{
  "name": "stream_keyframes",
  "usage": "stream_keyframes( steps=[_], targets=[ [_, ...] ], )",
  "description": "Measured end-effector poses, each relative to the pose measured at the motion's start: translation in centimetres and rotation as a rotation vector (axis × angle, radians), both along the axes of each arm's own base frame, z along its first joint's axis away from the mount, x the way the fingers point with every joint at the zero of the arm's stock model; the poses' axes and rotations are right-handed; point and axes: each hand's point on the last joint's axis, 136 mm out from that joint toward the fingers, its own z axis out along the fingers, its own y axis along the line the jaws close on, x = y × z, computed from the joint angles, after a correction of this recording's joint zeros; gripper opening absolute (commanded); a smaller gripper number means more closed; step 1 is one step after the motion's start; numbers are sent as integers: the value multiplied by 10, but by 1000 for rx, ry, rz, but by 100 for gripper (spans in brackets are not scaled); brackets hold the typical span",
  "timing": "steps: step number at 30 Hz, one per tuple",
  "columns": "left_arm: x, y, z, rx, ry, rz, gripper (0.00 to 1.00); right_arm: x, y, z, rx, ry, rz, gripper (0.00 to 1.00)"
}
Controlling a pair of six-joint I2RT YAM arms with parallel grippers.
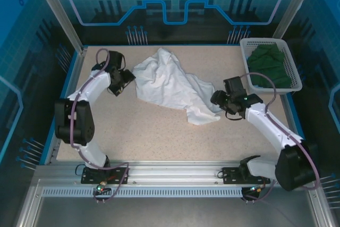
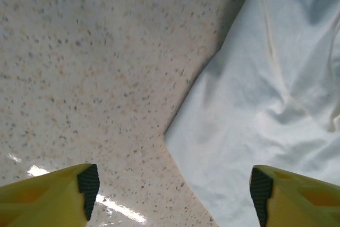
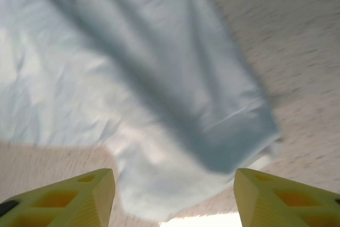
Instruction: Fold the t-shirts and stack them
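Observation:
The white t-shirt's near corner is a flap that sticks out onto bare table. My right gripper should move back and down onto that corner.
A white t-shirt (image 1: 170, 86) lies crumpled across the middle of the speckled table. My left gripper (image 1: 121, 81) hovers just off its left edge, jaws open and holding nothing. From the left wrist, the shirt's white cloth (image 2: 265, 104) covers the right half, and the left gripper (image 2: 172, 195) straddles its edge with yellow fingers (image 2: 53, 198) wide apart. My right gripper (image 1: 219, 99) sits at the shirt's right end, open. From the right wrist the white cloth (image 3: 159, 89) lies below and ahead of the right gripper (image 3: 174, 198). A dark green t-shirt (image 1: 270, 66) lies in the basket.
A white lattice basket (image 1: 295, 73) stands at the back right corner. Blue-edged walls ring the table (image 1: 143, 131). The bare speckled surface runs along the near half, in front of the shirt.

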Motion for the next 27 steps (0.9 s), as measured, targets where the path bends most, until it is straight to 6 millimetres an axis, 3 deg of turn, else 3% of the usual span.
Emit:
stream_keyframes(
  steps=[4,9,12,15,21,24,27],
  targets=[
    [-6,-15,-23,-22,29,-28,71,-25,45,-33,-62,106,173,60],
    [4,-31,-55,-77,81,-49,66,-34,77,-69,-160,233,295,61],
    [10,-34,-71,-88,108,-53,62,-27,89,-78,-187,258,318,60],
    [15,-37,-73,-100,103,-58,57,-19,94,-83,-199,270,320,60],
    [27,-42,-69,-114,71,-64,32,-15,98,-97,-237,307,335,53],
    [34,-43,-73,-110,72,-71,16,-18,98,-105,-250,330,343,42],
    [39,-42,-75,-96,71,-84,1,-18,99,-107,-249,334,348,19]
  ],
)
